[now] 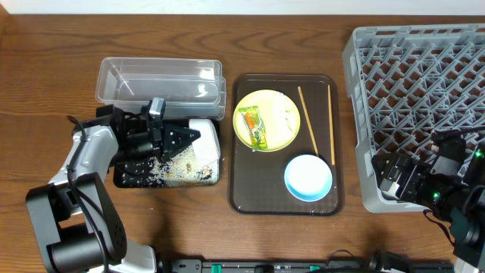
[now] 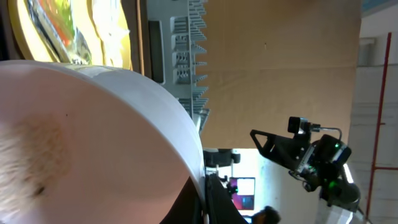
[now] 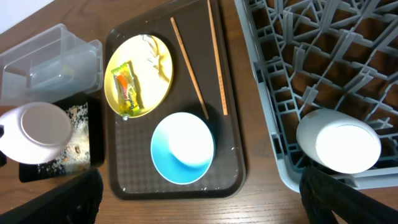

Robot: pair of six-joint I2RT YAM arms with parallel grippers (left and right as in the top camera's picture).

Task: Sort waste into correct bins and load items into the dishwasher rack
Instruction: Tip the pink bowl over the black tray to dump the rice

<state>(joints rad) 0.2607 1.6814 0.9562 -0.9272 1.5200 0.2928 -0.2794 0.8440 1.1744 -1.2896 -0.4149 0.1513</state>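
Note:
My left gripper swings toward the light blue bowl (image 1: pixel 308 177) next, levels its white bowl and lowers it onto the brown tray's near corner (image 1: pixel 255 183), because that spot is bare.
My left gripper (image 1: pixel 189 137) is shut on the rim of a white bowl (image 1: pixel 204 135) and holds it tipped over the black tray (image 1: pixel 151 176), which has rice scattered in it. In the left wrist view the bowl (image 2: pixel 81 137) fills the lower left of the frame, with the jaws (image 2: pixel 206 196) on its rim. The yellow-green plate (image 1: pixel 276 114) carries the green-and-orange wrapper (image 1: pixel 254 127). Two chopsticks (image 1: pixel 307 120) and the light blue bowl (image 1: pixel 308 177) lie on the brown tray. My right gripper (image 3: pixel 199 199) is open and empty at the grey rack's (image 1: pixel 424 68) near-left corner.
The clear tub (image 1: pixel 159 80) stands behind the black tray. The dark brown serving tray (image 1: pixel 242 193) sits mid-table. A second white round dish (image 3: pixel 339 146) rests in the rack's corner, under my right arm in the overhead view.

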